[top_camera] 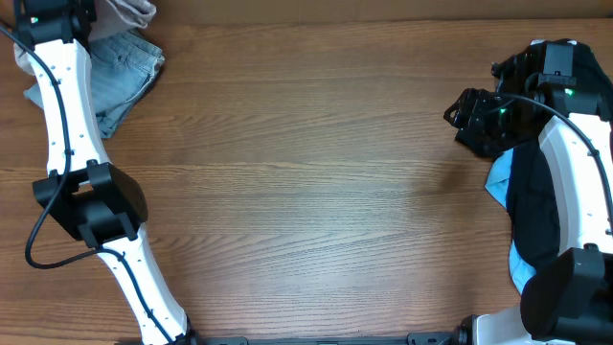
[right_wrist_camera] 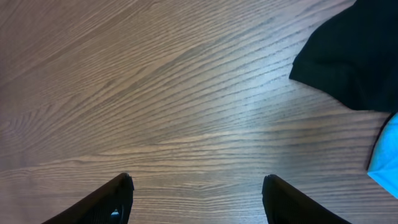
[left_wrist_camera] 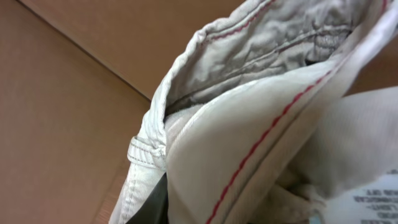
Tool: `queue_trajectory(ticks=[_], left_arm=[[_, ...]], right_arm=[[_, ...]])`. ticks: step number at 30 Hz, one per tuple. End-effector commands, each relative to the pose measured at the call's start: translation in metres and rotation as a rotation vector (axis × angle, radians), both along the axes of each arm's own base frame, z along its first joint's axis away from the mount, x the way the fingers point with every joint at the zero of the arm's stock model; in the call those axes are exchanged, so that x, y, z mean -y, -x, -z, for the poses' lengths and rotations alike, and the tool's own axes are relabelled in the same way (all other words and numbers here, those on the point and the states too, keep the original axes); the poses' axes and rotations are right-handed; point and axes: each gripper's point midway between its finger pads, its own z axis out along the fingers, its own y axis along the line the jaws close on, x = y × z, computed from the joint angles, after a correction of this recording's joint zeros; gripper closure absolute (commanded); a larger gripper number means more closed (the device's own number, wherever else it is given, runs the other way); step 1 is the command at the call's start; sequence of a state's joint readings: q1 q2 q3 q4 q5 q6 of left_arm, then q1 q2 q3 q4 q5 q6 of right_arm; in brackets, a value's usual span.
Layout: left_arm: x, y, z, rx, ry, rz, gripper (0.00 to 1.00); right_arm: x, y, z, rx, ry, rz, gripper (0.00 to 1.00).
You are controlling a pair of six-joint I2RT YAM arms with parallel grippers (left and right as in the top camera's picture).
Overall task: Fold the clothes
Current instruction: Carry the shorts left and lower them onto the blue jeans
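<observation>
Next, my left gripper turns and lowers back over the denim garment (top_camera: 120, 72) on the near side of the shorts to release them.
Pale beige shorts (left_wrist_camera: 249, 124) with red stitching and a belt loop (left_wrist_camera: 146, 152) fill the left wrist view, pressed close to the camera. From overhead they bunch at the table's far left corner (top_camera: 129, 11), where my left gripper (top_camera: 53, 11) is shut on them, its fingers out of view beyond the top edge. A faded light-blue denim garment (top_camera: 120, 72) lies just below. My right gripper (top_camera: 469, 113) hovers open over bare wood (right_wrist_camera: 198, 186) at the right side, nothing between its fingers. A black garment (top_camera: 532, 192) and a bright light-blue one (top_camera: 498, 182) lie beside it, partly under the right arm.
A brown cardboard wall (left_wrist_camera: 62, 112) rises behind the table's far edge. The white left arm (top_camera: 72, 134) runs along the left side and the right arm (top_camera: 584, 182) along the right edge. Black cloth (right_wrist_camera: 354, 56) and a blue corner (right_wrist_camera: 385, 155) lie right of the right fingers.
</observation>
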State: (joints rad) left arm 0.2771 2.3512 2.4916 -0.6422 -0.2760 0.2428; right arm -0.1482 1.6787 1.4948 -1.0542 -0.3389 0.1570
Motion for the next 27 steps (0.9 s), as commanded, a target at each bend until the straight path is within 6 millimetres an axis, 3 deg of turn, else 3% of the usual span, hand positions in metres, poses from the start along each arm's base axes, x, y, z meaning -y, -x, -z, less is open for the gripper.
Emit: queue_trajectory(ticks=[1, 6, 11, 16, 17, 18, 20, 21, 24, 27], left_arm=[[-0.025, 0.008, -0.023, 0.038, -0.057, -0.020, 0.96], [-0.042, 0.015, -0.021, 0.035, -0.048, -0.034, 0.96], [-0.050, 0.036, 0.007, -0.095, -0.010, -0.049, 0.96], [-0.028, 0.055, 0.046, -0.253, 0.111, 0.032, 0.93], [-0.019, 0.061, 0.055, -0.295, 0.148, 0.057, 0.86], [-0.011, 0.066, 0.063, -0.328, 0.181, 0.079, 0.71], [0.006, 0.077, 0.077, -0.397, 0.249, 0.122, 0.28], [0.015, 0.083, 0.083, -0.429, 0.280, 0.141, 0.19], [0.032, 0.098, 0.095, -0.509, 0.338, 0.168, 0.03], [0.035, 0.104, 0.098, -0.556, 0.310, 0.187, 0.00]], right_arm=[[0.000, -0.003, 0.000, 0.012, 0.006, 0.001, 0.30], [0.000, -0.004, -0.001, 0.011, -0.002, 0.019, 0.30], [0.000, -0.004, -0.001, 0.010, -0.003, 0.021, 0.30], [0.000, -0.004, -0.001, 0.009, -0.004, 0.022, 0.30], [0.000, -0.004, -0.001, 0.009, -0.004, 0.022, 0.30], [0.000, -0.004, -0.001, 0.008, -0.004, 0.022, 0.30], [0.000, -0.004, -0.001, 0.008, -0.004, 0.022, 0.30], [0.000, -0.004, -0.001, 0.009, -0.004, 0.022, 0.30], [0.000, -0.004, -0.001, 0.009, -0.004, 0.022, 0.30], [0.000, -0.004, -0.001, 0.008, -0.004, 0.021, 0.30]])
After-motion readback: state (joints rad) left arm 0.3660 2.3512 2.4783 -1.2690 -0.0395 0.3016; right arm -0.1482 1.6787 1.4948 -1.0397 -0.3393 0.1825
